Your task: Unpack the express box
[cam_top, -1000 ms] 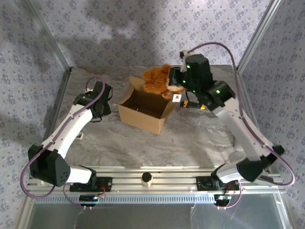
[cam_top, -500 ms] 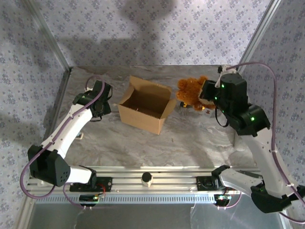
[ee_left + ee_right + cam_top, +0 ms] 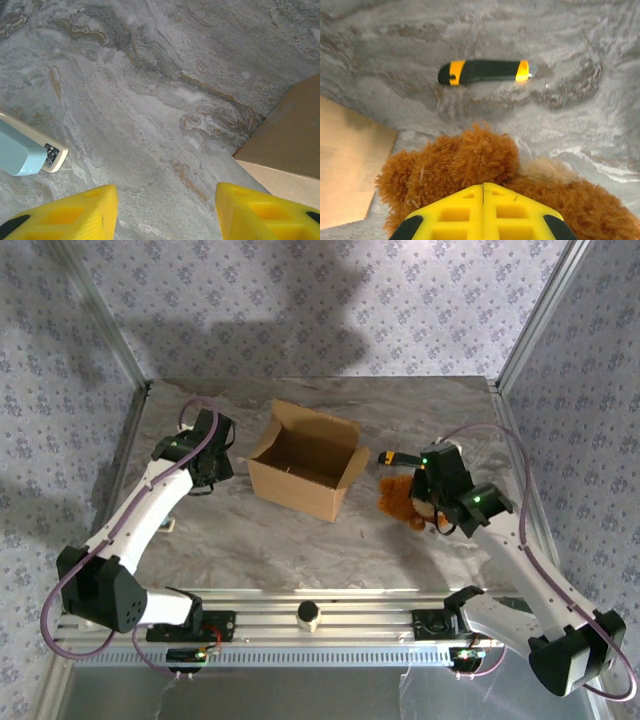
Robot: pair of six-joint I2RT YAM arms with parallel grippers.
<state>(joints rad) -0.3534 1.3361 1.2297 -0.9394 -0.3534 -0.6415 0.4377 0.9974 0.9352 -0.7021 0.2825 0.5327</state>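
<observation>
I will next move the toy [image 3: 398,498] down toward the box with my right gripper and release its fur on the bare part of the tabletop beside the box, because that part is clear.
The express box [image 3: 305,460] stands open-topped in the middle of the table, flaps up, and its inside looks bare. One corner of the express box [image 3: 290,135] shows at the right of the left wrist view. My left gripper [image 3: 215,458] hangs just left of it, open [image 3: 166,215] over bare tabletop. A small brown plush toy [image 3: 398,498] hangs over the table to the right of the box. My right gripper [image 3: 422,502] holds the toy, its yellow fingers closed together [image 3: 483,187] on the toy's fur [image 3: 465,165].
A black and orange utility knife [image 3: 485,71] lies on the table just beyond the toy, also in the top view [image 3: 395,457]. A small light-blue and cream object [image 3: 25,150] rests left of the left gripper. Metal frame posts and patterned walls ring the marble table [image 3: 400,410].
My right arm carried the plush toy out of the box, swung it right and lowered it toward the table nearer the front. The left arm and the box stayed still.
</observation>
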